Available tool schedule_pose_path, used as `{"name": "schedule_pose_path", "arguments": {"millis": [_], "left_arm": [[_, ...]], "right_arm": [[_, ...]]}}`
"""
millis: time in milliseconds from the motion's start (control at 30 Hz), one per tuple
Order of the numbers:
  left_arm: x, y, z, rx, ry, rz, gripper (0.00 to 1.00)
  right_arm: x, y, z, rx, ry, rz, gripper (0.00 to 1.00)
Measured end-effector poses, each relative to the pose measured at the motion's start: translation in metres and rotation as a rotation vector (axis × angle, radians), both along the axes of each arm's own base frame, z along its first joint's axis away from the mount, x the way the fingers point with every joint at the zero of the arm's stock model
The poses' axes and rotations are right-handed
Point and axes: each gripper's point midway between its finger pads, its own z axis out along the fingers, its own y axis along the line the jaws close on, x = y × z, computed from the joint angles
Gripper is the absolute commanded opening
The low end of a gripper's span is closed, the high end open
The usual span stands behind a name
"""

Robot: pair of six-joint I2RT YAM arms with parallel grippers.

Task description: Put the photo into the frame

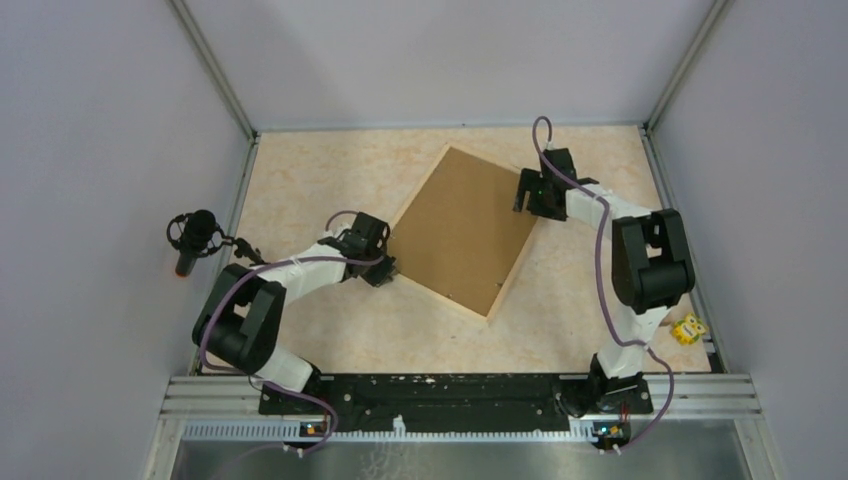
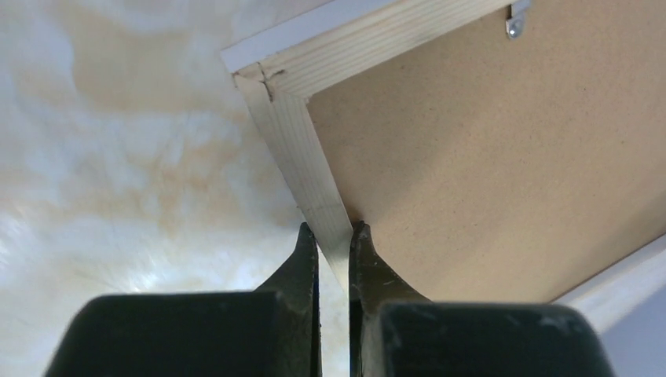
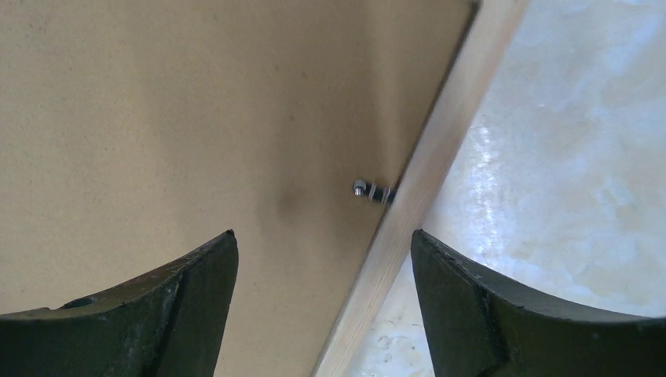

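Note:
My left gripper swings with the frame's wooden piece (image 2: 302, 149) outward toward the bare tabletop next, then releases the wooden piece, because the frame lies crooked.
The frame (image 1: 512, 275) lies back side up in the middle of the table, turned at an angle, with the plain brown backing board (image 1: 462, 228) filling it. The photo is hidden. My left gripper (image 1: 385, 268) is at the frame's left edge. In the left wrist view the left gripper (image 2: 334, 232) is shut on the frame's pale wooden strip (image 2: 302, 149), near a corner. My right gripper (image 1: 528, 195) is over the frame's far right edge. In the right wrist view the right gripper (image 3: 322, 239) is open, its jaws straddling the strip (image 3: 428, 173) without touching it.
A small metal tab (image 3: 369, 190) sticks out from the strip over the backing board, and another tab (image 2: 514, 23) shows in the left wrist view. A black microphone (image 1: 195, 235) stands at the left wall. A small yellow object (image 1: 688, 329) lies at the right edge.

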Motion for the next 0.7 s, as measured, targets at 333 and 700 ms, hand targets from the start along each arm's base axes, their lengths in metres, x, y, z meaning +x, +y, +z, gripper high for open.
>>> {"name": "schedule_pose_path", "arguments": {"millis": [333, 700], "left_arm": [[0.038, 0.033, 0.006, 0.334, -0.128, -0.451, 0.0], [0.068, 0.068, 0.007, 0.48, -0.088, -0.593, 0.0]], "right_arm": [[0.001, -0.022, 0.038, -0.104, -0.089, 0.003, 0.9], [-0.015, -0.032, 0.017, -0.169, 0.009, 0.061, 0.78]]}}
